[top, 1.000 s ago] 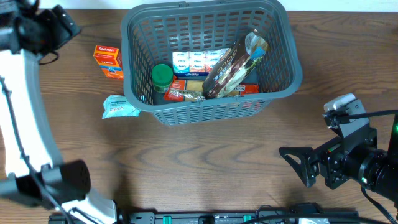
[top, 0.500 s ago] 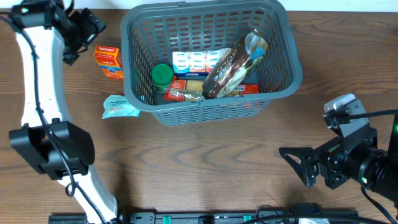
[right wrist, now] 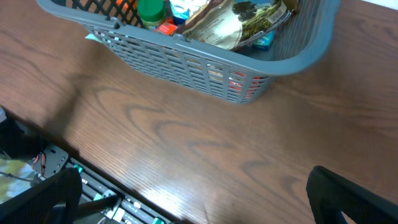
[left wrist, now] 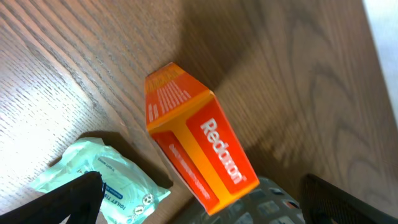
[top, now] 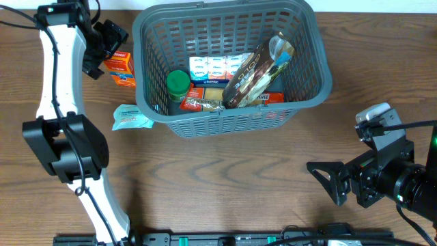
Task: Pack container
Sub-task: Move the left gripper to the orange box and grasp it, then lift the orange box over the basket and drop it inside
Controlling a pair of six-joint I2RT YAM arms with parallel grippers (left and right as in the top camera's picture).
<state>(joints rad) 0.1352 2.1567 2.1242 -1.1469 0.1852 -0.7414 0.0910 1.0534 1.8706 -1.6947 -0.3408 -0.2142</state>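
Note:
I should next move my left gripper toward the container [top: 232, 121] and down to the orange Redoxon box [top: 119, 67], because its open fingers are still above the box.
The dark grey slatted container [top: 232, 121] stands at the back middle of the table. It holds a green-lidded jar [top: 178, 83], a brown bag [top: 256, 68] and several small packs. To its left an orange Redoxon box [top: 119, 67] [left wrist: 199, 155] lies on the table, with a teal tissue pack [top: 130, 117] [left wrist: 99, 177] beside it. My left gripper [top: 108, 49] [left wrist: 205, 208] hangs open over the orange box and holds nothing. At the front right my right gripper [top: 331, 183] [right wrist: 199, 205] is open and empty, well apart from the container [right wrist: 186, 59].
The left arm's white links [top: 58, 89] run down the left side of the table. A black rail with green clips [right wrist: 93, 193] lines the front edge. A corner of the container [left wrist: 273, 202] shows just under the orange box in the left wrist view.
The left arm has swung in from the far left corner to the right, bringing its gripper over the orange box. The right arm and the items have not moved.

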